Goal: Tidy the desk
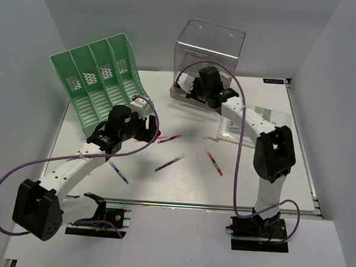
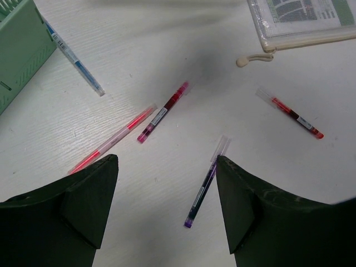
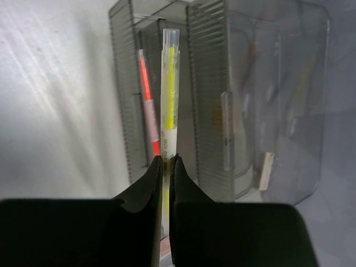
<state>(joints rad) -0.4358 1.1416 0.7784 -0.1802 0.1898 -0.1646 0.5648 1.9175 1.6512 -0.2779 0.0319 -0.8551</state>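
Next, my right gripper moves the yellow pen outward and slightly down over the drawer's inner part [image 1: 195,97] [image 3: 183,104], which is empty past the red pen.
The desk [image 1: 180,185] is a white tabletop with several pens lying loose on it. My left gripper [image 1: 146,129] is open and empty above the desk. Between and beyond its fingers in the left wrist view [image 2: 167,161] lie a purple pen [image 2: 204,189], a dark red pen [image 2: 163,112], a pink-red pen [image 2: 111,142], a red pen [image 2: 290,114] and a blue pen [image 2: 75,58]. My right gripper [image 3: 167,161] is shut on a yellow pen [image 3: 170,111]. It holds the pen pointing into the open drawer of the clear drawer box [image 3: 267,100], where a red pen [image 3: 146,105] lies.
A green slotted file rack [image 1: 99,79] stands at the back left, close to my left arm. The clear drawer box [image 1: 208,47] stands at the back centre. A zip pouch with papers [image 1: 255,120] lies at the right. Grey walls enclose the desk.
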